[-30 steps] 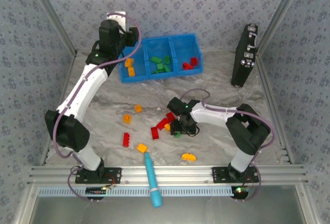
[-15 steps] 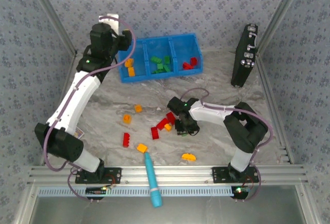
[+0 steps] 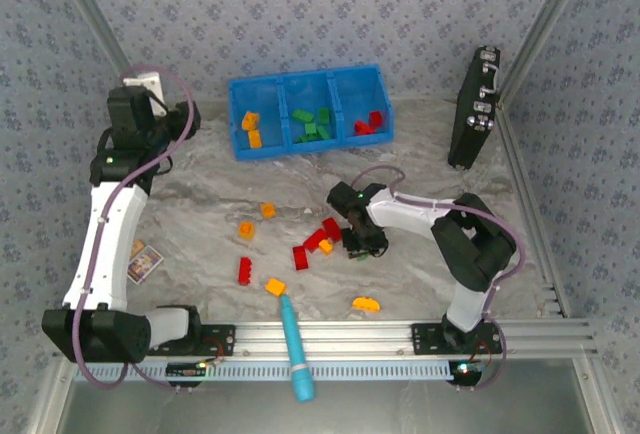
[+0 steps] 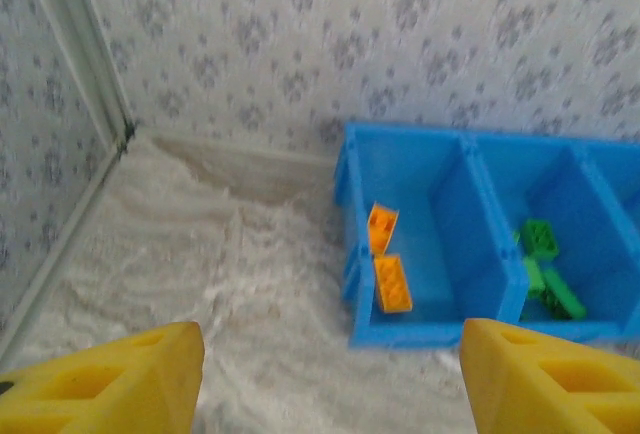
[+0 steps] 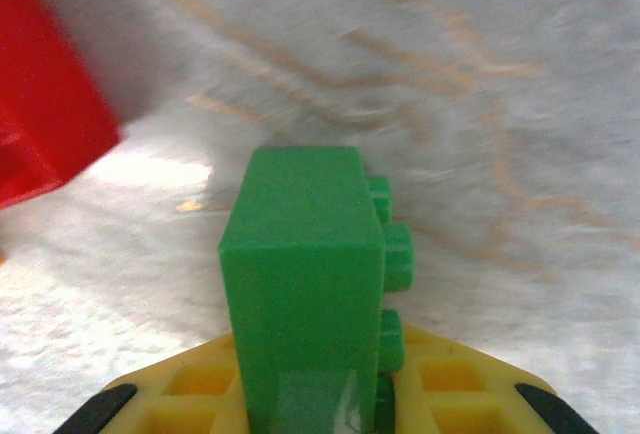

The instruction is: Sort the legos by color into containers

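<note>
I need to lift the green brick outward with my right gripper next, then let go of the brick over the green bricks in the middle section of the blue tray.
The blue tray (image 3: 300,148) stands at the back; its left compartment holds orange bricks (image 3: 251,130), the middle one green bricks (image 3: 312,124), the right one red bricks (image 3: 370,122). Loose red bricks (image 3: 318,239) and orange bricks (image 3: 246,229) lie mid-table. My right gripper (image 3: 358,244) is low on the table beside the red cluster, shut on a green brick (image 5: 305,284) with its studs facing right. My left gripper (image 4: 330,384) is open and empty, held high at the back left. It faces the tray's left compartment (image 4: 450,332) and its two orange bricks (image 4: 392,282).
A teal stick (image 3: 295,344) lies at the front rail. An upright black case (image 3: 474,106) stands back right. A small card (image 3: 144,261) lies near the left wall. More bricks lie in front: red (image 3: 244,270), orange (image 3: 275,286) and orange (image 3: 366,304).
My left arm has swung left and away from the tray to the back left corner. The right gripper has stayed by the red cluster and has just closed on the green brick.
</note>
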Tool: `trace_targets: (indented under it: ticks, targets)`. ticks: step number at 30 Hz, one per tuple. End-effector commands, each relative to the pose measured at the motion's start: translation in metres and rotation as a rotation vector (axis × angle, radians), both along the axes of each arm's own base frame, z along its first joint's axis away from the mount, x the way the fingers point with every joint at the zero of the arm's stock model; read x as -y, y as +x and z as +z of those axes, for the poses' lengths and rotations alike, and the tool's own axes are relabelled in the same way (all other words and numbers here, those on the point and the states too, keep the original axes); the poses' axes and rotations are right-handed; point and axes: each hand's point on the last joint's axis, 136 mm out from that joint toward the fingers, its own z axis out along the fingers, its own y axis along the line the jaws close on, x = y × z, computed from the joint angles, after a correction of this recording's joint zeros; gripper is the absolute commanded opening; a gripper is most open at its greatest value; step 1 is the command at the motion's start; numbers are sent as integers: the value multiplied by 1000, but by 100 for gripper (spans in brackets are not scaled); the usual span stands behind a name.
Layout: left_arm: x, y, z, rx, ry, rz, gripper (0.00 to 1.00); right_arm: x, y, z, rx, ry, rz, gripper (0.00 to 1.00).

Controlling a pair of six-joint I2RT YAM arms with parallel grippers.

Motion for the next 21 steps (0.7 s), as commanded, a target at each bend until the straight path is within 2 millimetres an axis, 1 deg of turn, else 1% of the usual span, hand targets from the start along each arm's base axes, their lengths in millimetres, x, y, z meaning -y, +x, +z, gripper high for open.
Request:
trace_targets:
  ticks: [1, 4, 5, 6, 9, 13, 15, 18, 20, 21]
  targets:
    - [0, -25, -14, -39, 17, -25, 70, 27, 2, 16, 25, -64, -11, 16]
    - [-8, -39, -30, -65, 39, -5, 72, 36, 8, 31, 51, -67, -35, 16]
    - [-9, -43, -38, -79, 44, 0, 74, 41, 10, 36, 60, -74, -40, 16]
    - [-10, -48, -43, -88, 48, 0, 76, 45, 14, 43, 74, -80, -42, 16]
    - [-6, -57, -52, -105, 52, -29, 77, 51, 30, 63, 122, -91, -38, 16]
    - [-7, -70, -56, -89, 61, -32, 78, 55, 69, 101, 225, -113, 0, 16]
    - [-8, -79, -62, -95, 74, -31, 78, 54, 94, 123, 295, -121, 29, 17]
    - [-10, -94, -75, -124, 90, -31, 79, 41, 137, 155, 419, -116, 86, 18]
    - [-11, -103, -83, -142, 89, -26, 79, 32, 164, 171, 491, -128, 120, 18]
    - [-10, -107, -86, -148, 82, -26, 79, 27, 181, 182, 536, -139, 130, 18]
